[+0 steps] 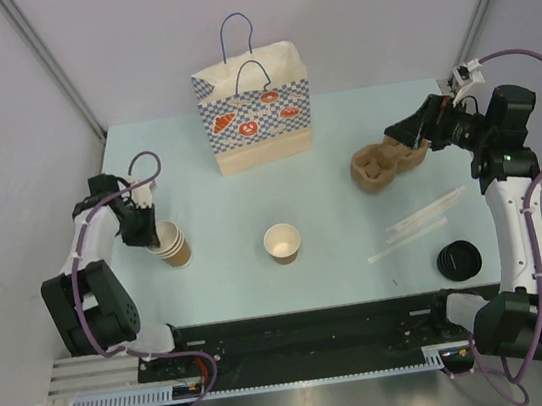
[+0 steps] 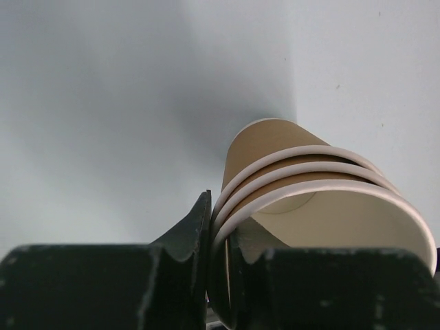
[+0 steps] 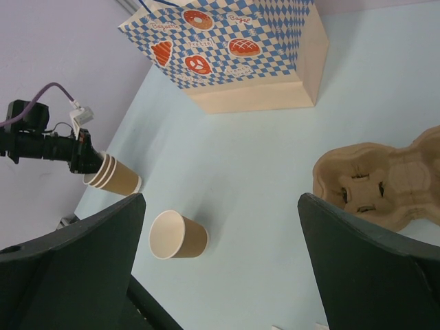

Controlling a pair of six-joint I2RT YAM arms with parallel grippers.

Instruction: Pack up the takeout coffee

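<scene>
I should next move the stack of cups a little outward with my left gripper and let go of it on the bare table by the table's side edge (image 1: 131, 257) (image 2: 117, 130), which is to the gripper's left in the top view.
No lidded takeout coffee is in view. A stack of lidless brown cups (image 1: 172, 245) stands tilted at the table's left. My left gripper (image 1: 149, 234) is shut on its top rim. In the left wrist view one finger sits inside the top cup and the other outside, pinching the white rims of the stack (image 2: 289, 148). A single lidless brown cup (image 1: 283, 243) stands upright mid-table, also seen from the right wrist (image 3: 177, 235). My right gripper (image 1: 395, 133) hangs open and empty over the back right, with the jaws (image 3: 220, 199) spread wide.
A checkered paper bag (image 1: 257, 114) with handles stands open at the back centre. A brown pulp cup carrier (image 1: 382, 165) lies just below the right gripper. Clear straws (image 1: 420, 217) and a stack of black lids (image 1: 458, 260) lie at the front right.
</scene>
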